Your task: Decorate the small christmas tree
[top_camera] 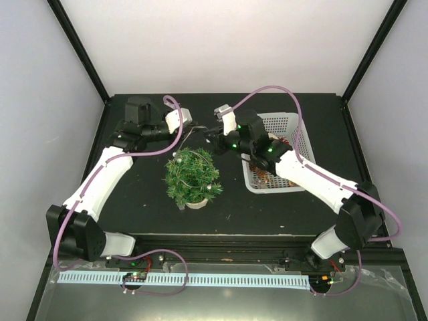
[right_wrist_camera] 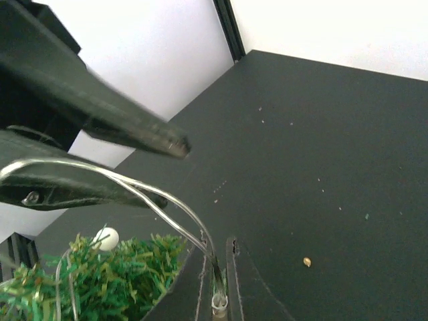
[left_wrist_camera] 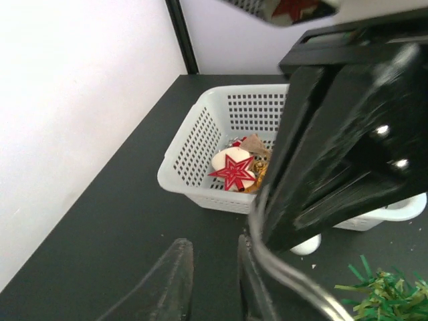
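Note:
The held end of the wire still stands off the tree. I will move my right gripper back and down next, around to the tree's side facing the basket.
The small christmas tree (top_camera: 192,177) stands mid-table on its pale round base, with white balls and a thin silver light wire (top_camera: 188,154) on it. The tree's top also shows in the right wrist view (right_wrist_camera: 100,281). My right gripper (right_wrist_camera: 217,267) is shut on the light wire (right_wrist_camera: 160,197), just behind the tree's top (top_camera: 210,137). My left gripper (left_wrist_camera: 212,267) is open, facing it from the left (top_camera: 198,126). The wire (left_wrist_camera: 281,267) runs along the outside of one of its fingers (left_wrist_camera: 253,281), with nothing between the jaws.
A white mesh basket (top_camera: 304,144) stands right of the tree, under my right arm. It holds a red star ornament (left_wrist_camera: 234,170) and other decorations. A white ball (left_wrist_camera: 306,245) shows just in front of the basket's wall (left_wrist_camera: 194,144). Enclosure walls and black posts ring the table.

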`<state>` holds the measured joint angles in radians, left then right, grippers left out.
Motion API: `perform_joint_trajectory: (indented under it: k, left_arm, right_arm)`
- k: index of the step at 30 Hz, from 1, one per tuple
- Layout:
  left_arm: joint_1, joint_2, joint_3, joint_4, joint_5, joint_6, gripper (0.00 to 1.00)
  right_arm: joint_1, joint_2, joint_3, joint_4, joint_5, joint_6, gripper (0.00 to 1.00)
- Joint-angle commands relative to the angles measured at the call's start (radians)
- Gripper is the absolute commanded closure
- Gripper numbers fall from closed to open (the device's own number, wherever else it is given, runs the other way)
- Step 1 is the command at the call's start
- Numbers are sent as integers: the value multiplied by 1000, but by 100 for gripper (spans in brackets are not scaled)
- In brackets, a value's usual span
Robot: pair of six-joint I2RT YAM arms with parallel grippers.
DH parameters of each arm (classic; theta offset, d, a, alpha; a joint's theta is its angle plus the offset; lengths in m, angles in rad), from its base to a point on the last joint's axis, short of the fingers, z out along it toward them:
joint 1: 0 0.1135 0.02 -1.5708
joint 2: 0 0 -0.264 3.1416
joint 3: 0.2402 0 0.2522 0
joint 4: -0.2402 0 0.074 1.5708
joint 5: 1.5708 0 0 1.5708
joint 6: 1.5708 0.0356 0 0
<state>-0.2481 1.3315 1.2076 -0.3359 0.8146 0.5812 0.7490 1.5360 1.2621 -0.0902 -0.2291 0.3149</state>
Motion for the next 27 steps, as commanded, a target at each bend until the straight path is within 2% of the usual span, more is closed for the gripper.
perform_joint_trajectory:
  k: [1, 4, 9, 14, 21, 27]
  left_arm:
    - [15, 13, 21, 5, -29, -6, 75]
    - [18, 10, 20, 5, -28, -10, 68]
    - [20, 10, 20, 12, -59, -18, 31]
    - [30, 8, 27, 66, -232, -69, 2]
    - [91, -13, 60, 126, -407, -138, 1]
    - [127, -102, 55, 99, -428, -140, 1]
  right_arm:
    - [-5, -62, 17, -104, 20, 1, 99]
    - [-1, -90, -3, -137, 20, 7, 99]
    - [20, -130, -28, -202, 41, 10, 99]
    - [36, -180, -64, -262, 48, 26, 99]
    - [86, -214, -92, -386, 88, 40, 99]
    - [98, -219, -144, -426, 113, 58, 99]
